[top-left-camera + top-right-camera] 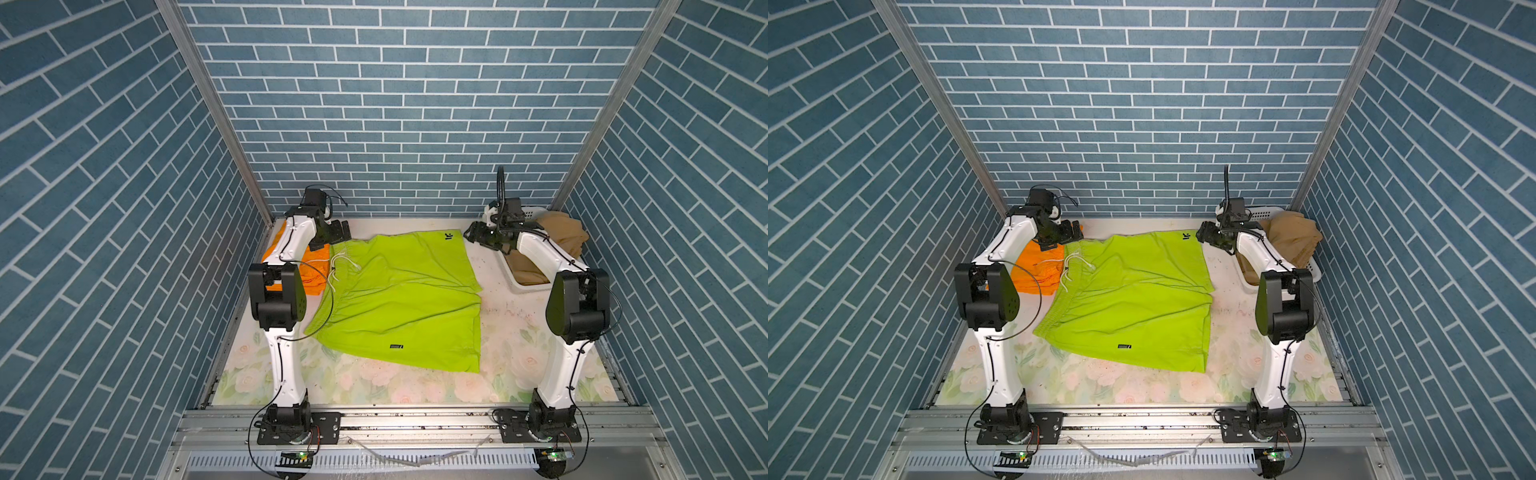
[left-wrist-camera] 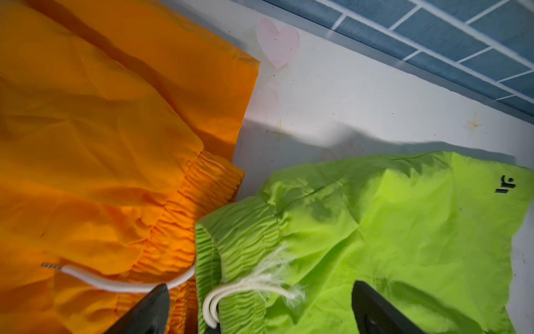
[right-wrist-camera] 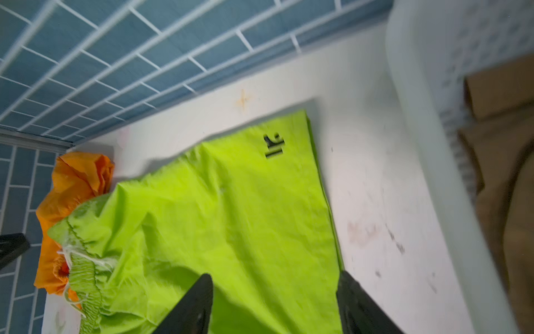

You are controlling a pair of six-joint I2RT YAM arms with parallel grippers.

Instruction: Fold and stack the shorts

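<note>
My left gripper is open and above the far corner of the green waistband (image 1: 339,244) (image 2: 237,231), so next I will turn it, lower it onto that corner and close its fingers there.
The lime green shorts (image 1: 395,299) (image 1: 1129,295) lie spread across the middle of the table, waistband to the left and white drawstring (image 1: 341,266) loose. Orange shorts (image 1: 313,272) (image 1: 1034,270) lie crumpled at the back left, touching that waistband. A tan pair of shorts (image 1: 563,232) (image 1: 1296,235) is heaped in the basket. My left gripper (image 1: 338,235) (image 2: 260,284) hovers open over the green waistband (image 2: 237,231) and its cord. My right gripper (image 1: 471,235) (image 3: 274,274) is open above the green shorts' (image 3: 231,217) far right leg edge, nothing between its fingers.
A white perforated basket (image 1: 524,287) (image 1: 1313,271) stands at the back right against the wall. Blue brick walls close in the back and both sides. The floral table cover (image 1: 374,382) shows bare at the front.
</note>
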